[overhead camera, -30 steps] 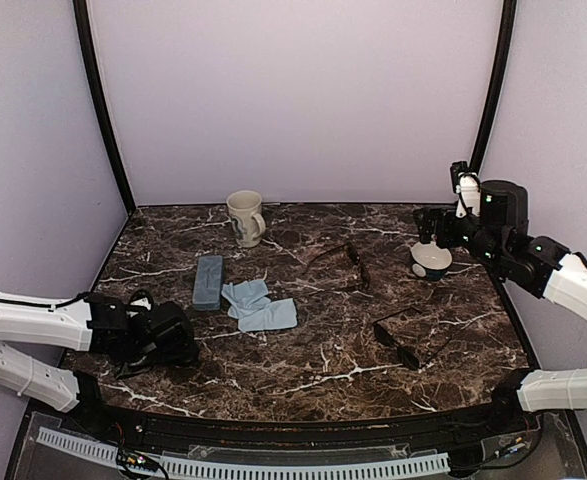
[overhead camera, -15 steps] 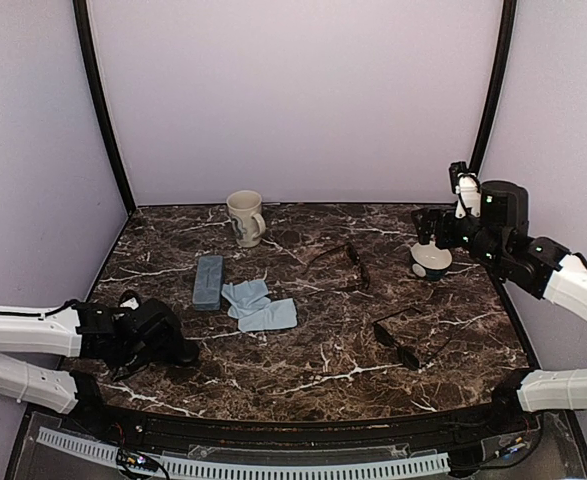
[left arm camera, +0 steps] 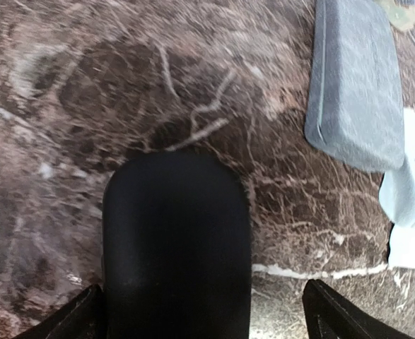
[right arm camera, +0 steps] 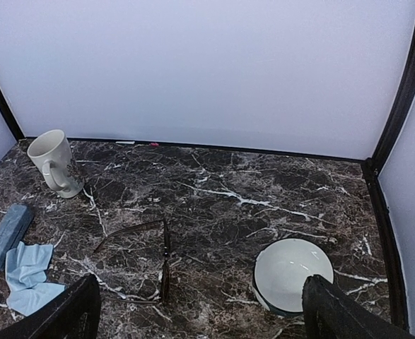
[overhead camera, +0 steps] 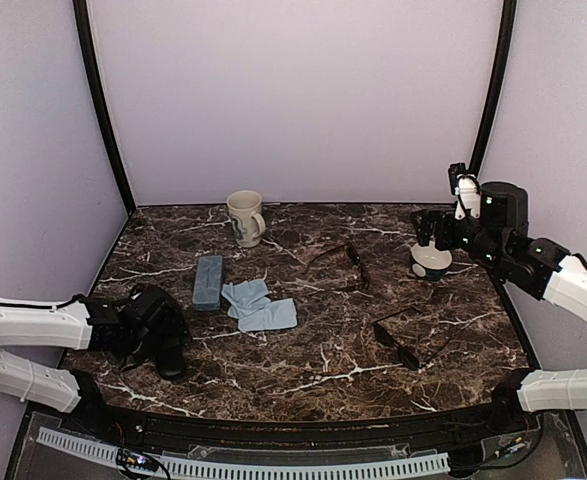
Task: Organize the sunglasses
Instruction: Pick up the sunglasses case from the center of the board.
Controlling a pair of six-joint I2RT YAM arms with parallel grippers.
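Note:
I should next lower my left gripper's open fingers along the long sides of the black oblong case and close them across its width, because the case is below, between them.
The thin brown-framed sunglasses lie unfolded mid-table and show in the right wrist view too. The thicker black-framed sunglasses lie unfolded to the right front. My left gripper hangs low over the near left of the table, open. A black oblong case lies on the marble between its fingers, close to the left finger. My right gripper hovers open and empty at the back right, above a white bowl.
A grey-blue rectangular case lies left of centre, seen also in the left wrist view. A light blue cloth is crumpled beside it. A cream mug stands at the back. The white bowl sits at the back right.
The left arm has shifted and turned a little over the black case, whose end now pokes out toward the near edge. The right arm has not moved.

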